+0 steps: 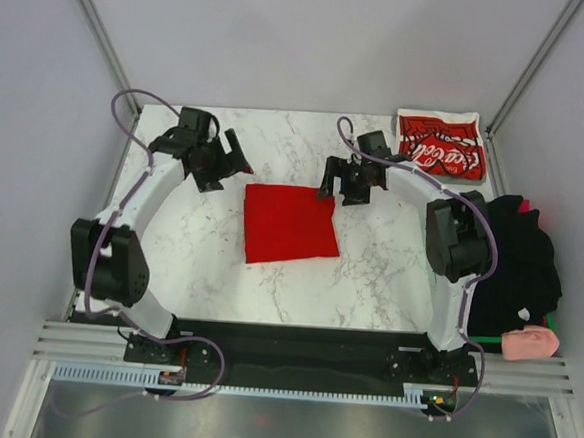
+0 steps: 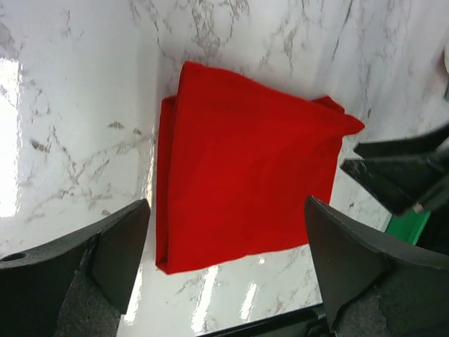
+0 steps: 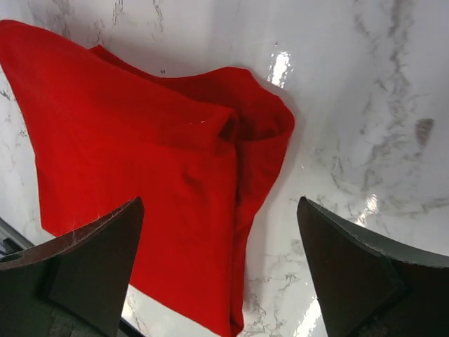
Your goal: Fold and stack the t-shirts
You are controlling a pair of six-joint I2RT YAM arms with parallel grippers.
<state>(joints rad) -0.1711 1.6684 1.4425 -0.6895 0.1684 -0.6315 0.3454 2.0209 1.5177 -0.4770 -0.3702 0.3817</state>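
Observation:
My right gripper should go down next onto the red t-shirt's far corner [image 1: 328,195] [image 3: 252,121] nearest the Coca-Cola print t-shirt, because the bunched folds line up between my open fingers.
The plain red t-shirt [image 1: 290,223] lies folded into a rough rectangle in the middle of the marble table; it also shows in the left wrist view [image 2: 245,189] and the right wrist view [image 3: 147,182], where one corner is bunched up. The Coca-Cola print t-shirt [image 1: 439,143] lies folded at the far right corner. My left gripper [image 1: 238,160] is open and empty, up and left of the red shirt. My right gripper [image 1: 327,183] is open and empty, hovering just off the shirt's far right corner.
A heap of black cloth [image 1: 515,260] sits at the table's right edge with a pink item [image 1: 530,343] and a green edge [image 1: 504,343] below it. Grey walls close in the table at the back and sides.

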